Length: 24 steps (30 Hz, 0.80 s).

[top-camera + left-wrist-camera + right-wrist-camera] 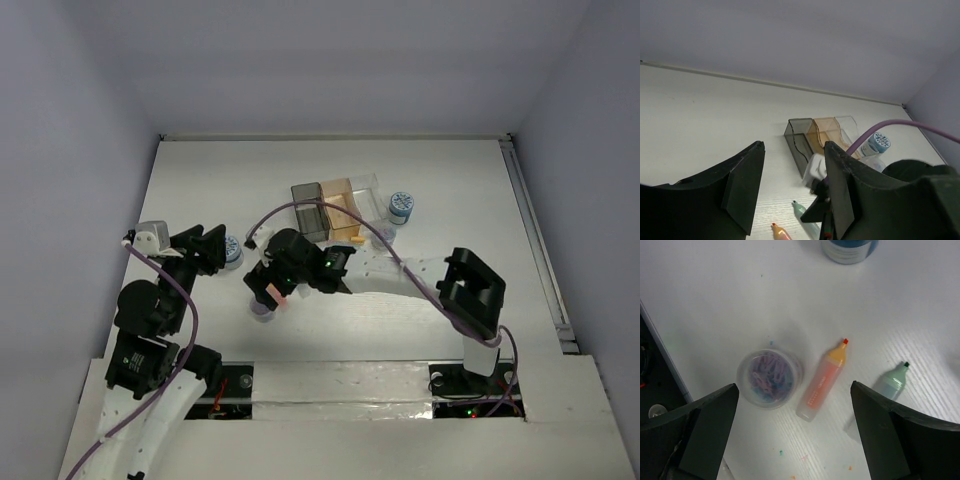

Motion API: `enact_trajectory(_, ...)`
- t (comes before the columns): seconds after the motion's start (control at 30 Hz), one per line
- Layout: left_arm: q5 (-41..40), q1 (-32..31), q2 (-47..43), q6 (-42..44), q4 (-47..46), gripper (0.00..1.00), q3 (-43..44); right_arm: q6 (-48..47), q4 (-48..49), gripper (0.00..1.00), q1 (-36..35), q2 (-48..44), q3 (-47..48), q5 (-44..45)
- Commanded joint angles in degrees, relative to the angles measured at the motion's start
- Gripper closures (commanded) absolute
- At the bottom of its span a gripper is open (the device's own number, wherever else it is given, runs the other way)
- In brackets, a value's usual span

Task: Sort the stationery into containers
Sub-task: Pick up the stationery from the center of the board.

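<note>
The right gripper shifts toward the round clear tub of purple clips next and lowers to close around the tub's sides, since the tub sits off-centre between my fingers.
The three joined containers stand in a row mid-table: dark grey (310,210), tan-orange (345,208) and clear (370,197). They also show in the left wrist view: grey (799,142), tan (826,132), clear (847,126). My right gripper (795,432) is open and hovers above an orange highlighter (822,382). To that highlighter's left stands a round clear tub of purple clips (770,378), and to its right lies a light green highlighter (892,381). In the top view the right gripper (270,290) is left of the containers. My left gripper (792,187) is part open and empty, raised at the left (212,250).
A round blue-topped tub (401,207) stands right of the clear box, and it also shows in the left wrist view (876,144). Another blue round tub (232,250) sits by the left gripper. The right arm's purple cable (300,205) arcs over the containers. Walls enclose the table.
</note>
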State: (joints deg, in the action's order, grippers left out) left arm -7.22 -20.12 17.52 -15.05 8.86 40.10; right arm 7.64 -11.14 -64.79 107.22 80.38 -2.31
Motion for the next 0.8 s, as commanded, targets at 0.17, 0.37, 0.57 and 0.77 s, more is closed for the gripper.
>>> enact_trajectory(0.17, 3.79, 3.42, 1.29, 0.28, -3.41, 0.51, -0.28, -1.49, -2.66, 0.00, -4.20, 6.59, 6.89, -1.56)
enact_trajectory(0.37, 3.88, 3.42, 1.20, 0.37, -3.06, 0.51, -0.28, -1.14, -3.28, 0.03, -5.34, 9.67, 8.65, 0.54)
enact_trajectory(0.57, 3.88, 3.42, 0.68, 0.37, -3.24, 0.51, -0.37, -0.96, -3.37, 0.41, -5.34, 10.38, 9.71, 4.94)
enact_trajectory(0.77, 4.32, 3.42, 0.76, 0.37, -3.24, 0.51, -0.46, 0.36, 0.32, 0.63, -5.34, 4.42, 9.71, 14.86)
